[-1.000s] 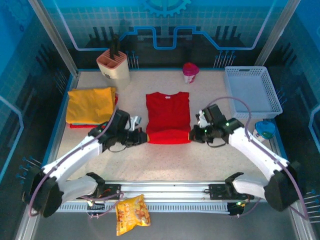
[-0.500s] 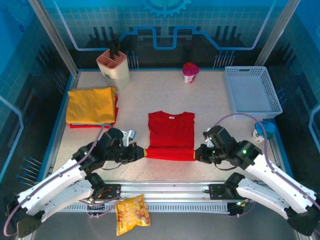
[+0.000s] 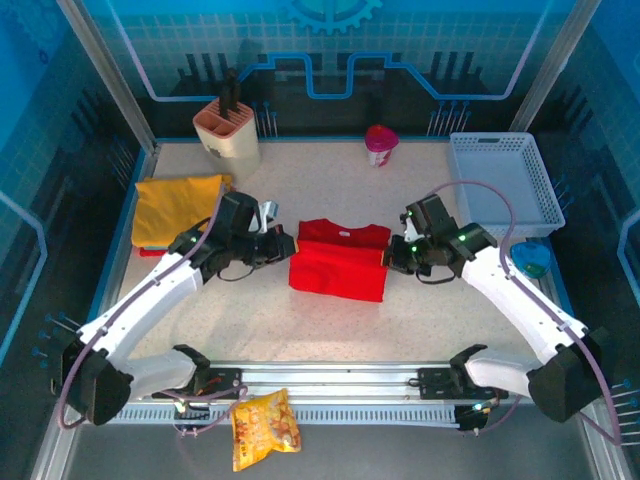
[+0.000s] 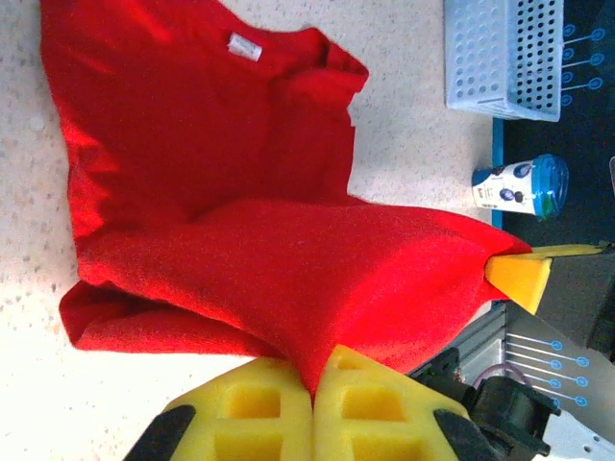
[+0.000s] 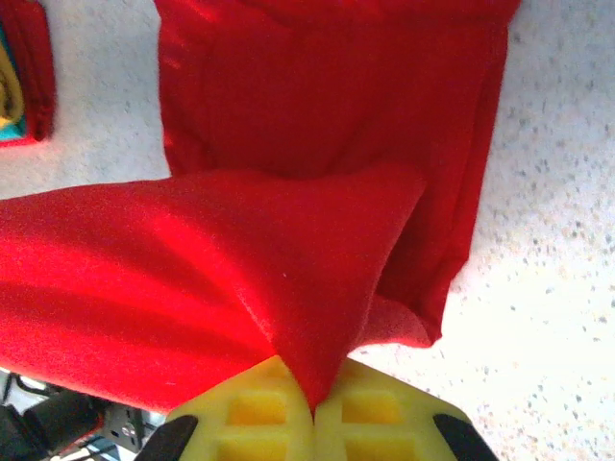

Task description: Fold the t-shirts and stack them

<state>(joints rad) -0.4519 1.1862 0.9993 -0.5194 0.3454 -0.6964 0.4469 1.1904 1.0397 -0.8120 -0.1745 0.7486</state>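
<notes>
My left gripper will next go outward and down to the shoulder corner nearer the yellow shirt (image 3: pixel 305 225) and release the red shirt's hem there, as the neck label is uncovered.
A bright red t-shirt (image 3: pixel 338 262) lies in the middle of the table, its white neck label (image 4: pixel 244 46) toward the back. Its lower part is lifted and carried over the upper part. My left gripper (image 3: pixel 285 246) is shut on the shirt's left hem corner (image 4: pixel 312 370). My right gripper (image 3: pixel 390 257) is shut on the right hem corner (image 5: pixel 312 379). A mustard yellow t-shirt (image 3: pixel 180 208) lies folded at the left, on top of other folded cloth with a red edge (image 5: pixel 24 72).
A white lattice basket (image 3: pixel 503 182) stands at the back right, a blue cup (image 3: pixel 530 258) beside it. A pink holder (image 3: pixel 228 128) and a small pink cup (image 3: pixel 379 144) stand at the back. A snack bag (image 3: pixel 264 428) lies beyond the front rail.
Both grippers pulled the red shirt's hem toward the front edge, then lifted it and carried it back over the shirt toward the collar.
</notes>
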